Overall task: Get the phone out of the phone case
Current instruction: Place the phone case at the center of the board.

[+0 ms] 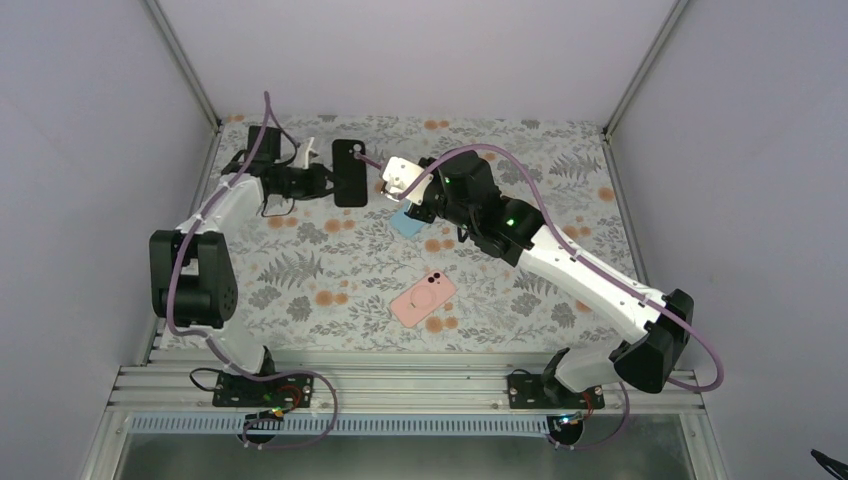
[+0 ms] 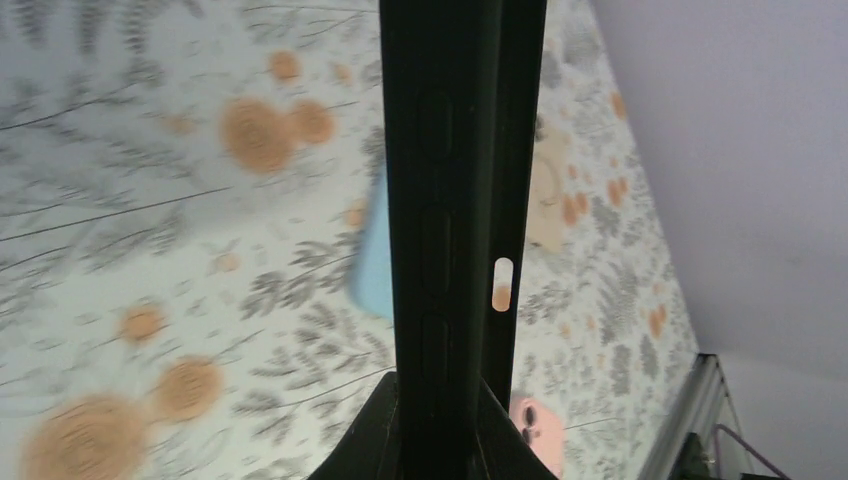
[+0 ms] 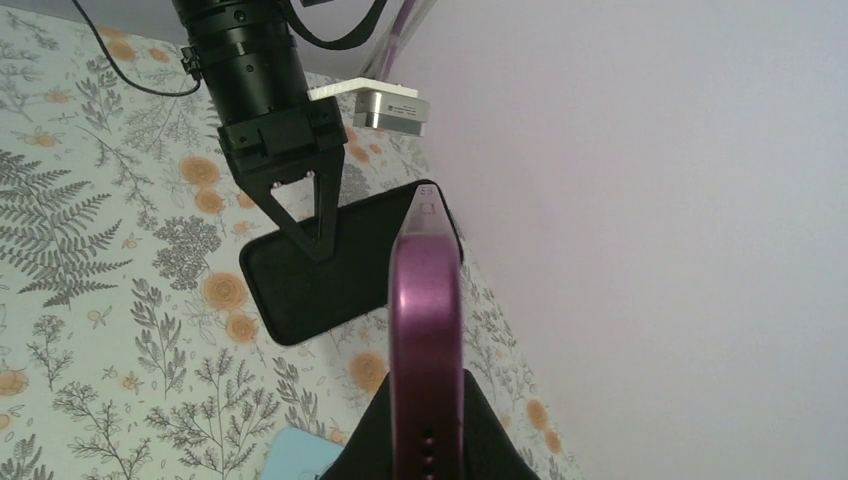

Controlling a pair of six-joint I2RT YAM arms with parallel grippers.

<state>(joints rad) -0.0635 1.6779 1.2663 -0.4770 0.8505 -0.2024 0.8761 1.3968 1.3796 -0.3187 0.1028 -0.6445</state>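
The phone is out and clear floral cloth is below, so the phone case should come down next. My left gripper needs to lower it, moving left in the top view, and release it there.
My left gripper (image 1: 325, 183) is shut on the long edge of a black phone case (image 1: 350, 172) at the far middle of the table. In the left wrist view the case (image 2: 450, 200) stands edge-on between my fingers (image 2: 440, 385), and the cloth shows through its side slot. My right gripper (image 3: 425, 385) is shut on a purple phone (image 3: 425, 320), held edge-on just right of the case and apart from it. The right wrist view shows the case (image 3: 300, 290) with the left fingers (image 3: 315, 235) on it. In the top view the right gripper (image 1: 405, 195) is close to the case's right side.
A light blue case (image 1: 408, 222) lies under the right wrist. A pink phone in a case (image 1: 423, 298) lies in the middle nearer the front. The floral cloth (image 1: 300, 270) covers the table. Grey walls stand close behind and to both sides.
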